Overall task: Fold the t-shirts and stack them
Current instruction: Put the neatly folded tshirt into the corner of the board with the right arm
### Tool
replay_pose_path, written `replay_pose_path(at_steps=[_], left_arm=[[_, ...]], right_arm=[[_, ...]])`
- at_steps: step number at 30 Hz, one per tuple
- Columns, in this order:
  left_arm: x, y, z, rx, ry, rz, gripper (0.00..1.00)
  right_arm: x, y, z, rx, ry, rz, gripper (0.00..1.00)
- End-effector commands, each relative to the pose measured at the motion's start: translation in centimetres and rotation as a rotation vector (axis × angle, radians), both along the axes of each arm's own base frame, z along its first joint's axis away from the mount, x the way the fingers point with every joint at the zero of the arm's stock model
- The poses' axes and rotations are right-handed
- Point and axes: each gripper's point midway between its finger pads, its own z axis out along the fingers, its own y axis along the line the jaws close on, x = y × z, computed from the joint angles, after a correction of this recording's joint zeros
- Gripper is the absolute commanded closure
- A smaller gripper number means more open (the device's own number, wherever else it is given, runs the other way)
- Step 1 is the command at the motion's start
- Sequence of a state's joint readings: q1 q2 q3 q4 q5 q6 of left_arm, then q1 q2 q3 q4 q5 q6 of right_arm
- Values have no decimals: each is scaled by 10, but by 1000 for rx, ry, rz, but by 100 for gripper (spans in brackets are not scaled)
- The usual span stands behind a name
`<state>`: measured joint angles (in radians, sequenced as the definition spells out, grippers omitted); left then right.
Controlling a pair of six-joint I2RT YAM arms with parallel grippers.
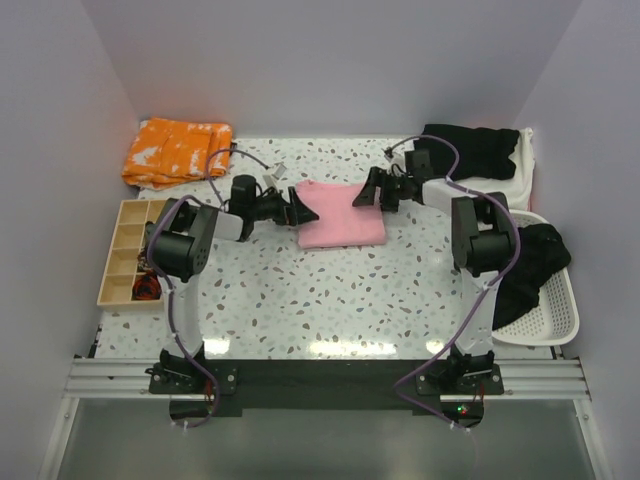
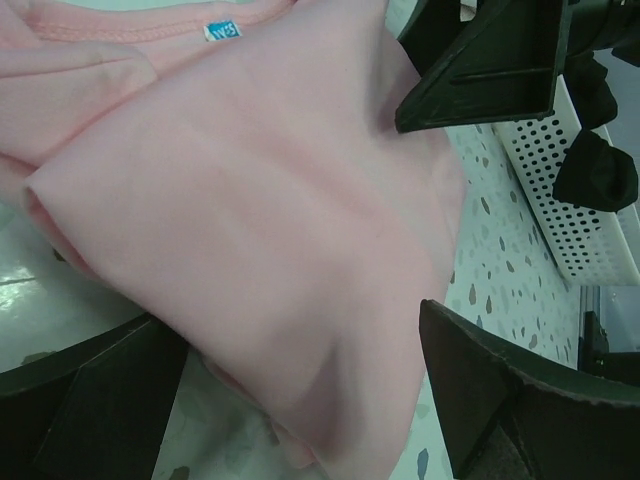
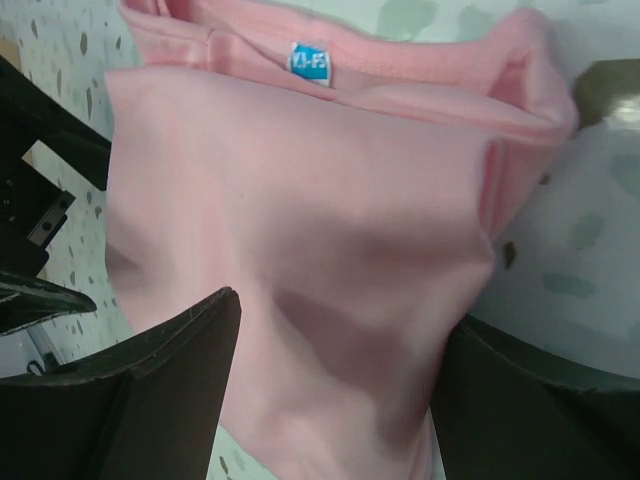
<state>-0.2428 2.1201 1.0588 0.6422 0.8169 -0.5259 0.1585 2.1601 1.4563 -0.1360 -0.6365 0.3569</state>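
Observation:
The shirt's wrinkled side (image 1: 374, 209) (image 3: 350, 390) is already between the gripper's open fingers. My right gripper needs to move slightly toward the shirt's middle and close next.
A light pink t-shirt (image 1: 340, 215) lies folded into a rectangle in the middle of the table. My left gripper (image 1: 305, 212) is at its left edge. In the left wrist view it (image 2: 290, 330) stands open, fingers wide apart, with a pink fold (image 2: 270, 220) between them. My right gripper (image 1: 362, 197) is at the shirt's far right corner. In the right wrist view it (image 3: 340, 320) also stands open, its fingers on either side of wrinkled pink fabric (image 3: 320, 200). A black t-shirt (image 1: 470, 150) lies on an off-white one (image 1: 526, 160) at the back right. Another black t-shirt (image 1: 535, 262) hangs out of the basket.
A white perforated basket (image 1: 555, 320) stands at the right edge. An orange patterned cloth (image 1: 178, 150) is folded at the back left. A wooden compartment tray (image 1: 128, 250) sits at the left. White walls enclose the table on three sides.

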Motion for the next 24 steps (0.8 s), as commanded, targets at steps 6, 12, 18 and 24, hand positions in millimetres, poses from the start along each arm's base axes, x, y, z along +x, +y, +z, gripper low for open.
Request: replay_pose_path(at_steps=[6,12,18,24], left_arm=[[-21,-21,-15,-18,50,-58,0],[-22,-20,-12,-12,41,-58,0],[-16,-11,-4,17,13,-35,0],[-8,-3,7,32,-15,-20,0]], right_arm=[[-68,45,-68,-62,243,106,60],[-48,36,-47,-115,155,37,100],[-13,-1,5,-272,-20,-89,100],[37,-59,70,-398,-200,-310,100]])
